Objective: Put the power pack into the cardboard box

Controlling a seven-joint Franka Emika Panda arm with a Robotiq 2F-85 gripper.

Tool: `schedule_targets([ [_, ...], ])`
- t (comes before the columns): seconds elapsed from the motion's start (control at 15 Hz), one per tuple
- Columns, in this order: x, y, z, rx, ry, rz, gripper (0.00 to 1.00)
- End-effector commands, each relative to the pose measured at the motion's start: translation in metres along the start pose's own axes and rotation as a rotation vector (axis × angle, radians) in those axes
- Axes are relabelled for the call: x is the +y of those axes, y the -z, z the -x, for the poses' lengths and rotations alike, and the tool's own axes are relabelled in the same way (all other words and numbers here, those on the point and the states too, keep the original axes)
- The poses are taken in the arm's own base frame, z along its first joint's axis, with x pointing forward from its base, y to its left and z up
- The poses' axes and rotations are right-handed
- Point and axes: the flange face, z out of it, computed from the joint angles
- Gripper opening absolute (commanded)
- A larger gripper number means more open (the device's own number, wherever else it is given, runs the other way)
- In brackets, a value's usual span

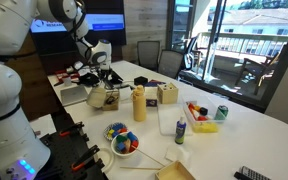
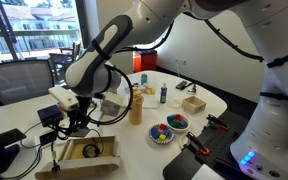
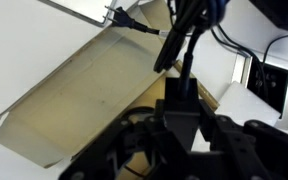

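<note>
My gripper goes down to the open box's bottom next and releases the pack (image 3: 182, 92) there, since it still hangs above the box and the bottom lies below it.
The cardboard box is small, shallow and brown with splayed flaps. It shows in both exterior views (image 1: 106, 99) (image 2: 85, 152) and fills the left of the wrist view (image 3: 89, 90). My gripper (image 1: 105, 78) (image 2: 80, 122) (image 3: 182, 118) hangs just above the box. It is shut on the black power pack (image 3: 182, 92), whose black cable (image 3: 174, 40) trails away over the table. In the exterior views the pack is mostly hidden by the fingers.
A yellow bottle (image 1: 138, 103) (image 2: 136, 105) stands beside the box. A pale cube-like block with dark spots (image 1: 167, 95), a bowl of coloured pieces (image 1: 122, 141) (image 2: 163, 132), a white-capped blue bottle and a green can (image 1: 221, 113) stand farther along the white table.
</note>
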Motion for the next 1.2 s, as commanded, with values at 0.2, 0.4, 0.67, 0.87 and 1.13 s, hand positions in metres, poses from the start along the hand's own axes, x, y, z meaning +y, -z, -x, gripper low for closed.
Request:
schedule_targets([
  [0.2,0.021,-0.018,-0.037,0.095,-0.172,0.025,0.11],
  [0.4,0.033,-0.036,-0.048,0.116,-0.225,0.068,0.11],
  [0.67,0.048,-0.06,-0.059,0.168,-0.283,0.123,0.11],
  [0.87,0.056,-0.074,-0.067,0.232,-0.324,0.154,0.11],
  [1.13,0.059,-0.08,-0.07,0.285,-0.352,0.189,0.69],
])
